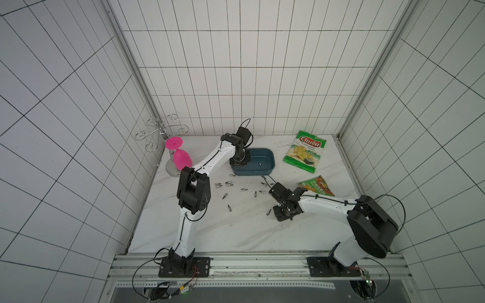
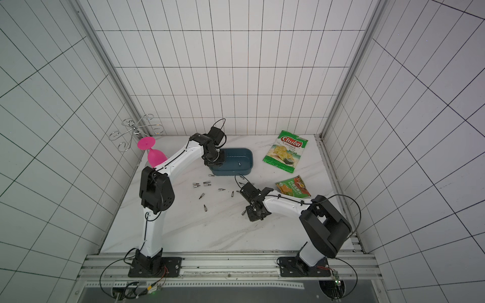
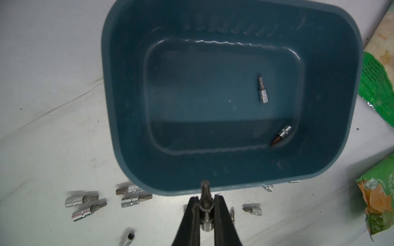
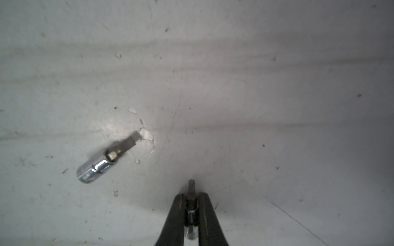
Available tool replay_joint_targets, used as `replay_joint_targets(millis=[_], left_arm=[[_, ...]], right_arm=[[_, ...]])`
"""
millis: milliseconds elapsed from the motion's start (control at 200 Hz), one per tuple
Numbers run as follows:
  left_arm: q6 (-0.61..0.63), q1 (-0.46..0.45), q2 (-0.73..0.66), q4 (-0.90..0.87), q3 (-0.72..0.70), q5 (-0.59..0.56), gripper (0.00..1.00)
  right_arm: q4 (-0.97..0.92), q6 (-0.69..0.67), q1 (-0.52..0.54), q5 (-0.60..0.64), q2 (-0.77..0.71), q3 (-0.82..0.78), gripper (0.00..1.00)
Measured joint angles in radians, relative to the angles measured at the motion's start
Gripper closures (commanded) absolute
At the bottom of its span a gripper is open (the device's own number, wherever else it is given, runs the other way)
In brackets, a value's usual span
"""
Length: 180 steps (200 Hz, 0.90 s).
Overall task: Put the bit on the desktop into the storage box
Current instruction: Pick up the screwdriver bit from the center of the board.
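My left gripper moves outward past the storage box's near rim and down to release the silver bit [image 3: 205, 190] next. A bare part of the storage box's bottom lies outward and below it.
The dark teal storage box [image 1: 273, 160] [image 3: 128, 85] sits toward the back of the white marble desktop [image 1: 223, 230]. Two bits [image 3: 262, 90] [image 3: 281, 135] lie inside it. My left gripper [image 3: 205, 198] [image 1: 238, 164] hangs at the box's left end, shut on a silver bit [image 3: 205, 190] whose tip reaches the rim. My right gripper [image 4: 191, 197] [image 1: 279, 212] is down at the desktop, shut on another bit [image 4: 191, 187]. A flat-tipped bit [image 4: 106, 159] [image 1: 268, 212] lies loose beside it. Several more bits [image 1: 229, 183] [image 3: 81, 199] are scattered in front of the box.
A green Chuba chip bag [image 1: 305, 154] lies right of the box, and a second snack bag [image 1: 317, 186] lies behind my right wrist. A pink goblet [image 1: 179, 157] hangs upside down on a wire rack [image 1: 162, 131] at the back left. Tiled walls close three sides.
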Motion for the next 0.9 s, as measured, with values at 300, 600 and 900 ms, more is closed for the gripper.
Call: replay_joint_targets(millis=[300,600,900], left_arm=[[0.004,0.035,0.174,0.051,0.164,0.056,1.00],[-0.024,0.076,0.265,0.145,0.186,0.101,1.00],[-0.047,0.090,0.327,0.171,0.222,0.137,1.00]], right_arm=[[-0.032,0.011,0.000,-0.024,0.007,0.020,1.00],[-0.163,0.010,0.000,-0.019,-0.036,0.149,1.00],[-0.255,-0.024,-0.021,0.033,-0.084,0.348,1.00]])
